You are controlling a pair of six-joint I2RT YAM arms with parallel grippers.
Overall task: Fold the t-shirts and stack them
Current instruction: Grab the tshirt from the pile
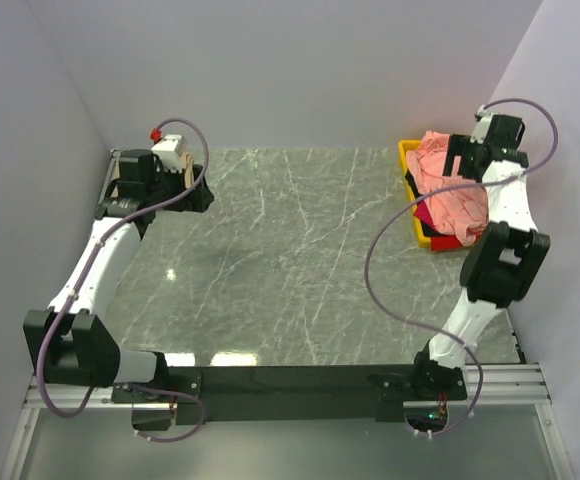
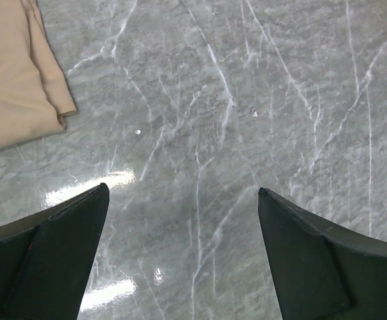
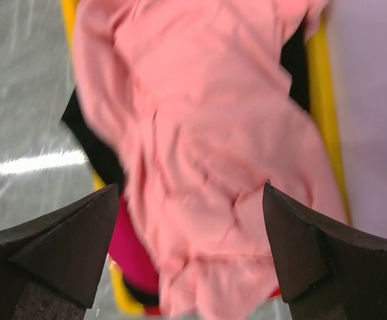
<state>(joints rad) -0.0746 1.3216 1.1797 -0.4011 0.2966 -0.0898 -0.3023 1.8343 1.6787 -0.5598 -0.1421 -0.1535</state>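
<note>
My right gripper should next move down onto the middle of the pink t-shirt and close on a fold there, because that cloth lies on top, over the red.
A crumpled salmon-pink t-shirt lies heaped on top of a yellow bin at the table's far right, with crimson-red cloth under it. In the right wrist view the pink t-shirt fills the space below my right gripper, which is open and hovers over it; red cloth shows beneath. A folded tan-beige t-shirt lies at the upper left of the left wrist view. My left gripper is open and empty over bare table at the far left; its arm hides the tan t-shirt from above.
The yellow bin's rim runs close to the right wall. The grey marble tabletop stretches between the two arms. Walls enclose the table on the left, back and right.
</note>
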